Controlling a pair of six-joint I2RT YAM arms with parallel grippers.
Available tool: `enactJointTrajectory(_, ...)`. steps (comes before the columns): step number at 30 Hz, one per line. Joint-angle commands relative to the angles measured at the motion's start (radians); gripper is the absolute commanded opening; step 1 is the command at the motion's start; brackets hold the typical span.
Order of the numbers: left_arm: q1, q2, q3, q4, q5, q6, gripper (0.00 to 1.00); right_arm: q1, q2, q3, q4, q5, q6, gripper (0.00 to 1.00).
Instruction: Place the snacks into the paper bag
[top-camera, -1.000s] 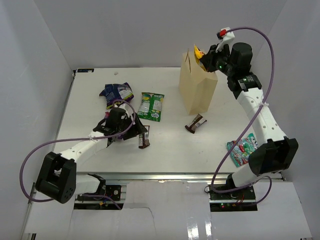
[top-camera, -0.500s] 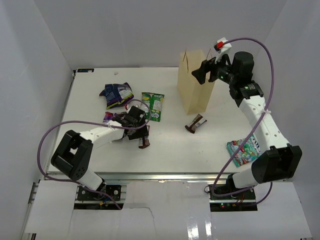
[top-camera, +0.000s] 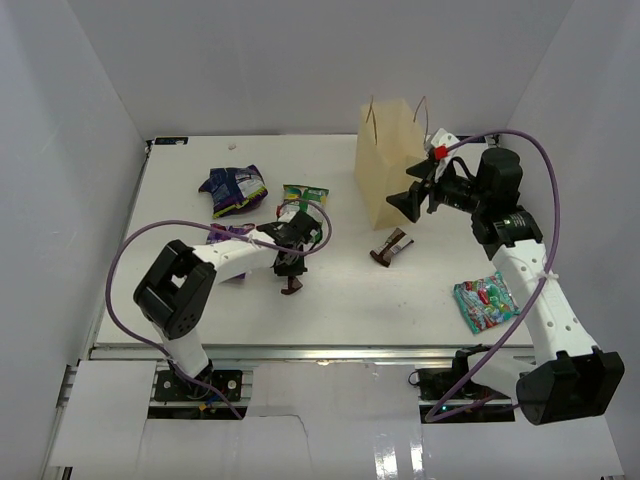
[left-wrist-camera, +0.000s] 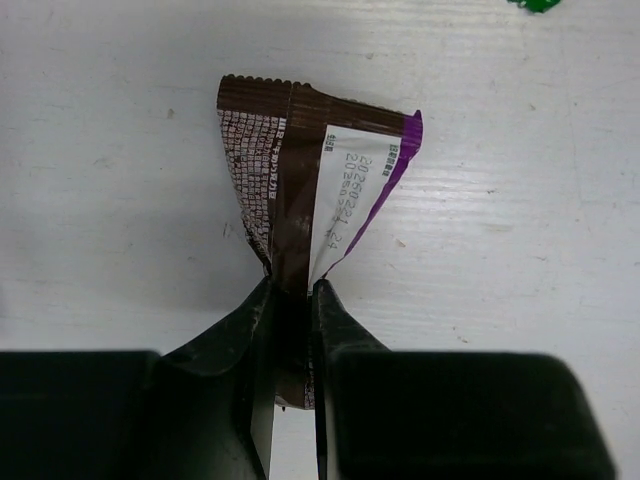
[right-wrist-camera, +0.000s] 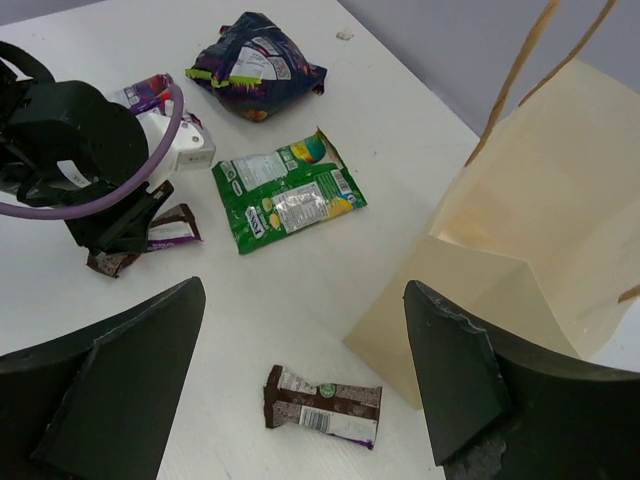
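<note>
The brown chocolate bar will be lifted next by my left gripper and carried outward over the opening of the paper bag (top-camera: 390, 160). The bag stands open at the top.
My left gripper (top-camera: 290, 268) (left-wrist-camera: 292, 300) is shut on the middle of a brown chocolate bar (top-camera: 291, 287) (left-wrist-camera: 300, 190), which lies on the white table. The tan paper bag (top-camera: 390, 160) (right-wrist-camera: 540, 230) stands upright at the back right, handles up. Just in front of it my right gripper (top-camera: 412, 200) (right-wrist-camera: 303, 290) hangs open and holds nothing. Below it lies a second chocolate bar (top-camera: 392, 247) (right-wrist-camera: 322, 407). A green-white pack (top-camera: 305, 192) (right-wrist-camera: 285, 190) and a purple-blue bag (top-camera: 232, 188) (right-wrist-camera: 255, 65) lie left of the paper bag. A teal-red candy bag (top-camera: 485, 303) lies at the front right.
A small purple packet (top-camera: 222, 232) (right-wrist-camera: 150, 95) lies partly under my left arm. White walls close the table on the left, back and right. The purple cables loop out from both arms.
My right gripper opened above the paper bag, the yellow pack it held is gone from view, and it dropped to the bag's front. My left gripper slid right and shut on the chocolate bar.
</note>
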Motion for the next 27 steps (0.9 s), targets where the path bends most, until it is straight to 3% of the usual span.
enactJointTrajectory(1, -0.031, -0.049, 0.057, -0.038, -0.057, 0.024, 0.14, -0.021, -0.058, -0.022, -0.004, -0.031, -0.05, 0.86)
enactJointTrajectory(4, -0.042, -0.112, 0.091, 0.032, 0.009, 0.08, 0.11, -0.046, -0.085, -0.045, -0.018, -0.02, -0.057, 0.86)
enactJointTrajectory(8, -0.042, -0.256, 0.099, 0.312, 0.167, 0.18, 0.09, -0.089, -0.111, -0.089, -0.053, 0.017, -0.065, 0.87)
enactJointTrajectory(11, -0.042, -0.263, 0.172, 0.451, 0.267, 0.246, 0.08, -0.107, -0.132, -0.131, -0.075, 0.017, -0.073, 0.87)
enactJointTrajectory(20, -0.042, 0.033, 0.751, 0.565, 0.468, 0.298, 0.06, -0.14, -0.2, -0.189, -0.103, 0.058, -0.054, 0.88)
enactJointTrajectory(27, -0.042, 0.308, 1.106, 0.635, 0.407, 0.285, 0.07, -0.146, -0.244, -0.209, -0.126, 0.055, -0.037, 0.88)
